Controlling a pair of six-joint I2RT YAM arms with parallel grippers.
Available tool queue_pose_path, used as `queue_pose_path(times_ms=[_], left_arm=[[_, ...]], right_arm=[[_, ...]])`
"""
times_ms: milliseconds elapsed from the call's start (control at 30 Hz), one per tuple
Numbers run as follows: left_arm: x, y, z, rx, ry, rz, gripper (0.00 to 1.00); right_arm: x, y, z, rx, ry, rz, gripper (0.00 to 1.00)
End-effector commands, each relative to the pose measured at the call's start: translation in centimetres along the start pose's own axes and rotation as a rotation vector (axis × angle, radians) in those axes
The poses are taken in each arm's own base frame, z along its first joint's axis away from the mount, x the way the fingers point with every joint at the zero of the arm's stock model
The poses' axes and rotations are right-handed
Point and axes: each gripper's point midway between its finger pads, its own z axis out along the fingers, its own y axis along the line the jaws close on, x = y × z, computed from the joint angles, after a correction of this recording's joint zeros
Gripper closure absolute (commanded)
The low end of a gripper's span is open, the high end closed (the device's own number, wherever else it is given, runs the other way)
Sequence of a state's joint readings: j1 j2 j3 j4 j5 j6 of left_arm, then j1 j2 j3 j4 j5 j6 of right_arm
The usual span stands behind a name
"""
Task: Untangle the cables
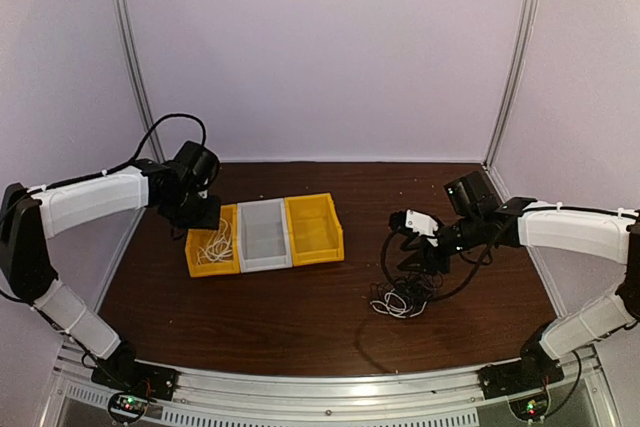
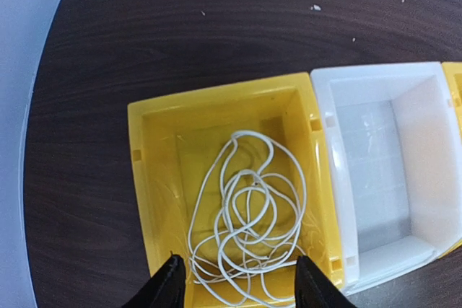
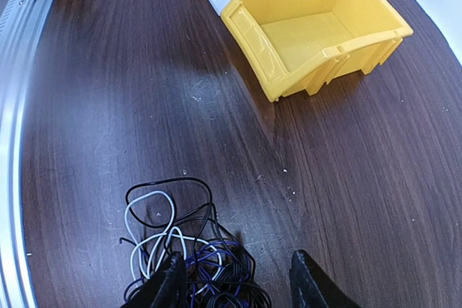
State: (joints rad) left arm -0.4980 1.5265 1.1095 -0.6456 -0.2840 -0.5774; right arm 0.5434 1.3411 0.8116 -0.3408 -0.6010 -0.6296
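Note:
The open right gripper comes down onto the tangle's black strands beside the white loops next, since the thin black cable shows there between its fingers.
One white cable (image 2: pixel 249 229) lies in loose loops inside the left yellow bin (image 2: pixel 216 99). My left gripper (image 2: pixel 242 288) hangs just over that bin's near end, open, with the cable lying free below its fingers. From above, the left gripper (image 1: pixel 205 215) sits at the bin's back left corner. A tangle of black, white and dark blue cables (image 3: pixel 195 257) rests on the table to the right. My right gripper (image 3: pixel 238 283) is open right above the tangle's edge, holding nothing. In the top view the tangle (image 1: pixel 400 299) lies just in front of the right gripper (image 1: pixel 415 259).
Three bins stand side by side: the left yellow bin (image 1: pixel 196 265), a white bin (image 1: pixel 264 265) and a right yellow bin (image 1: pixel 338 235), the last two holding nothing. The white bin (image 2: pixel 375 70) adjoins the left one. Dark wooden table (image 1: pixel 300 327) spreads around; white walls enclose it.

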Motion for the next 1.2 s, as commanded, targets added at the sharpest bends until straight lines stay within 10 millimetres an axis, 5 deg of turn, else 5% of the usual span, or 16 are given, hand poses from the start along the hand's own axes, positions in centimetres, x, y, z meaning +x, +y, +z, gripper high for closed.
queue_pose_path(times_ms=[0,100,300,500,633,900,1167], left_arm=[[-2.8,0.9,-4.2,-0.005,-0.084,-0.007,0.46],[-4.6,-0.3,-7.1,0.093,-0.154,0.022,0.44],[-7.1,-6.0,-14.6,0.458,-0.458,0.126,0.42],[-5.2,-13.3,-21.0,0.788,-0.679,0.321,0.42],[-2.4,-18.2,-18.6,0.909,-0.58,0.355,0.44],[7.2,-29.4,-11.9,0.961,-0.297,0.5,0.53],[12.0,-34.6,-6.8,0.975,-0.07,0.366,0.48]], right_arm=[[-0.4,-0.5,-0.3,0.019,0.002,-0.013,0.5],[-0.5,-0.5,-0.4,0.024,-0.001,-0.016,0.5],[-2.6,-1.5,-2.4,0.063,-0.038,0.012,0.51],[-4.6,-3.8,-7.8,0.131,-0.042,0.029,0.51],[-2.8,-1.9,-8.1,0.061,-0.021,0.058,0.53],[3.5,0.1,-6.2,0.092,0.115,0.011,0.52],[5.4,1.4,-3.5,0.037,0.183,0.018,0.44]])
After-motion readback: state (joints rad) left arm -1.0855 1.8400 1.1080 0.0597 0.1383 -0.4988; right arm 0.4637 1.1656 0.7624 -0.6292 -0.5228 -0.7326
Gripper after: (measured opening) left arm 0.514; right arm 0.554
